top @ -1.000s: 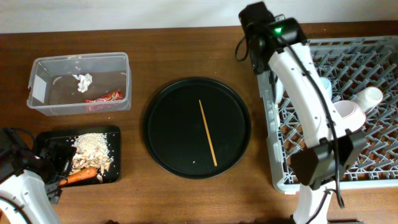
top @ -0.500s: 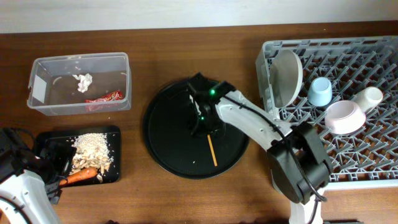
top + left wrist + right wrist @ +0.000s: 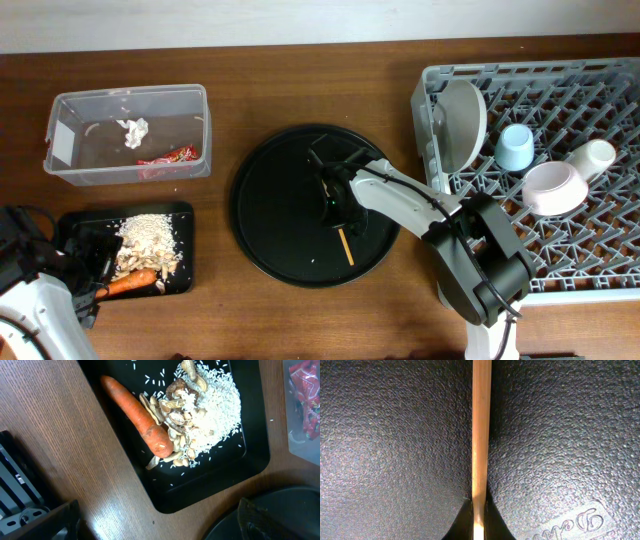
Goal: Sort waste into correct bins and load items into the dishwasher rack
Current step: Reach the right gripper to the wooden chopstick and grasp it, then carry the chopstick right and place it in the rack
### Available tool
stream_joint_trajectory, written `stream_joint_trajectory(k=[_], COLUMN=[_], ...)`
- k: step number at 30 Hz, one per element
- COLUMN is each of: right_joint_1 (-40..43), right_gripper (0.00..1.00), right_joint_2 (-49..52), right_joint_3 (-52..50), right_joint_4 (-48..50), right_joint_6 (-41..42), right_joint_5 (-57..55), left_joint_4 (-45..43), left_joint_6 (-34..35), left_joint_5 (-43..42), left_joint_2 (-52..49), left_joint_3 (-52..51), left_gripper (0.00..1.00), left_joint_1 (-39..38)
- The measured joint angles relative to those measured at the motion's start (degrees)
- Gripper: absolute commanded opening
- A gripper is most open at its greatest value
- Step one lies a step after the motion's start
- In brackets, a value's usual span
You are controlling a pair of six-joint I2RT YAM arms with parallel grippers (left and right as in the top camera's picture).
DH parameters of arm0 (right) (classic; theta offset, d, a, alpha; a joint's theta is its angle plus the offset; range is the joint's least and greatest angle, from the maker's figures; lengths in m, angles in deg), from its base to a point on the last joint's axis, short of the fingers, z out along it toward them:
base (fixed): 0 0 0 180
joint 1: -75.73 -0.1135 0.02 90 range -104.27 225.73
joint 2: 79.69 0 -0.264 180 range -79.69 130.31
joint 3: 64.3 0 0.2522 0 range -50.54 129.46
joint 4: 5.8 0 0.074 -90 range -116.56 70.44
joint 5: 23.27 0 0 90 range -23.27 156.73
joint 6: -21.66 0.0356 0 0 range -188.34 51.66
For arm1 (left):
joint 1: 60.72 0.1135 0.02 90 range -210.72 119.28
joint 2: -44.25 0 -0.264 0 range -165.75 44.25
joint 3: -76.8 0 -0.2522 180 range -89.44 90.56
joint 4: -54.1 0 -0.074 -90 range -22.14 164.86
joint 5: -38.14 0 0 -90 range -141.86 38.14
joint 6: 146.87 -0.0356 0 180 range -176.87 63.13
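My right gripper lifts the chopstick off the round black tray (image 3: 270, 210) next, then lowers it into the grey rack along its tray-side edge, clear of the cups.
One thin wooden chopstick (image 3: 343, 245) lies on the round black tray (image 3: 270, 210). My right gripper (image 3: 335, 205) is down on it, and the right wrist view shows both fingertips pressed against the chopstick (image 3: 481, 435), so the gripper (image 3: 480, 519) is shut on it. The left gripper (image 3: 90, 262) hangs open over the shallow black tray (image 3: 185, 215) holding rice (image 3: 150, 240) and the carrot (image 3: 130, 284). From the left wrist I see the carrot (image 3: 137, 415), the rice (image 3: 210, 405) and wide-apart fingers (image 3: 55, 520) of my gripper (image 3: 157, 527).
The clear tub (image 3: 60, 105) at the back left holds a white tissue (image 3: 132, 131) and the red wrapper (image 3: 168, 156). The grey rack (image 3: 600, 270) on the right carries the plate (image 3: 460, 125), blue cup (image 3: 515, 147), bowl (image 3: 553, 188) and whitish cup (image 3: 592, 158).
My right arm swung from over the rack to the round tray, came down on the chopstick and closed from open to shut. The left arm has stayed put.
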Motion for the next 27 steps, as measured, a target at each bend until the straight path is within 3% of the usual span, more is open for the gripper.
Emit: stream_joint_trajectory(k=[10, 16, 20, 23, 27], right_joint_1=[-5.6, -2.0, 10.1, 25.9, 32.9], right_gripper=[0.04, 0.04, 0.04, 0.04, 0.04], right_joint_2=[0.9, 0.2, -6.8, -19.3, -20.6], right_joint_3=[1.9, 15.6, 15.7, 16.3, 13.4], right_joint_4=[-4.4, -17.0, -21.0, -30.4, -35.1], right_joint_6=[0.2, -0.3, -6.3, -14.9, -16.7], right_joint_5=[-11.1, -10.7, -6.3, -3.6, -3.4], left_joint_4=[0.0, 0.0, 0.0, 0.0, 0.0], left_joint_6=[0.0, 0.0, 0.0, 0.0, 0.0], left_joint_5=[0.0, 0.0, 0.0, 0.0, 0.0], left_joint_2=[0.0, 0.0, 0.0, 0.0, 0.0], left_joint_3=[0.0, 0.0, 0.0, 0.0, 0.0], left_gripper=[0.99, 0.99, 0.99, 0.99, 0.99], left_joint_1=[0.0, 0.0, 0.0, 0.0, 0.0])
